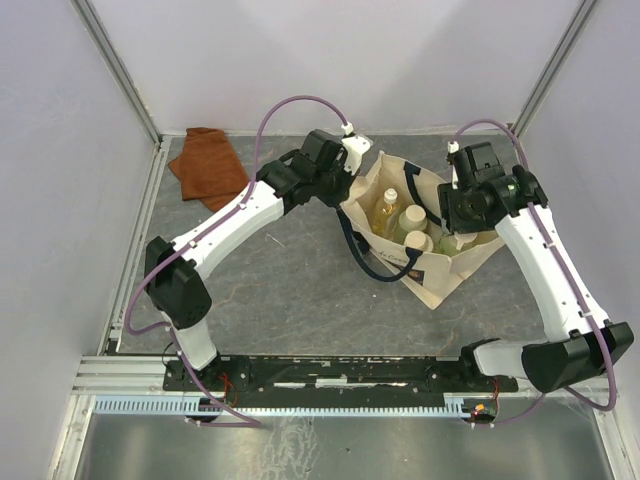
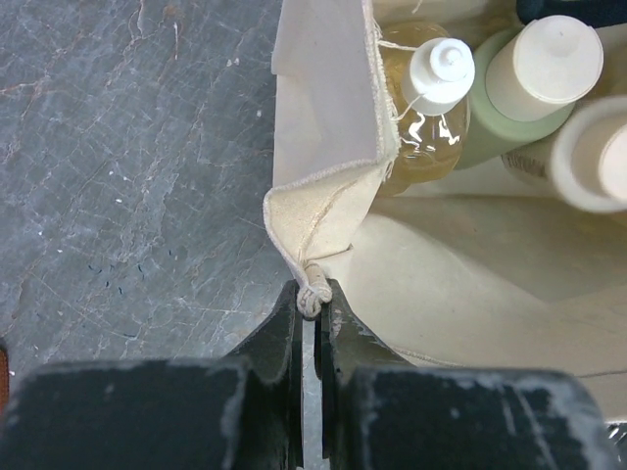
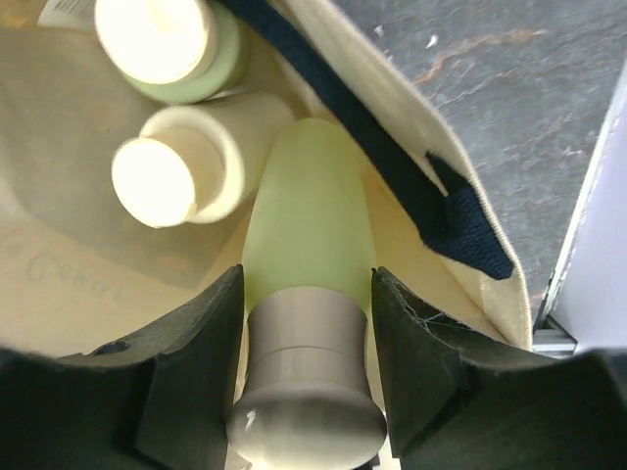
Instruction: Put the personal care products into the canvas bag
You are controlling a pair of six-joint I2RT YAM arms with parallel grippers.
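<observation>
The space beside the cream-white bottle is free for the pale green bottle, so next I need to lower my right gripper deeper into the bag (image 1: 440, 272), toward the cream-white bottle.
The cream canvas bag (image 1: 440, 272) stands open right of the table's middle, its navy handles (image 3: 392, 162) hanging over the rim. My left gripper (image 1: 346, 192) is shut on the bag's left rim corner (image 2: 312, 294), holding it open. My right gripper (image 1: 458, 232) is inside the bag's mouth, shut on the pale green bottle with the cream spout cap (image 3: 307, 225), its body pointing down into the bag. Inside stand the amber bottle (image 2: 426, 117), the pale green cream-capped bottle (image 2: 534, 88) and the cream-white bottle (image 2: 598, 157).
A rust-brown folded cloth (image 1: 208, 165) lies at the back left of the grey table. Metal frame rails (image 1: 140, 230) and white walls close in the sides and back.
</observation>
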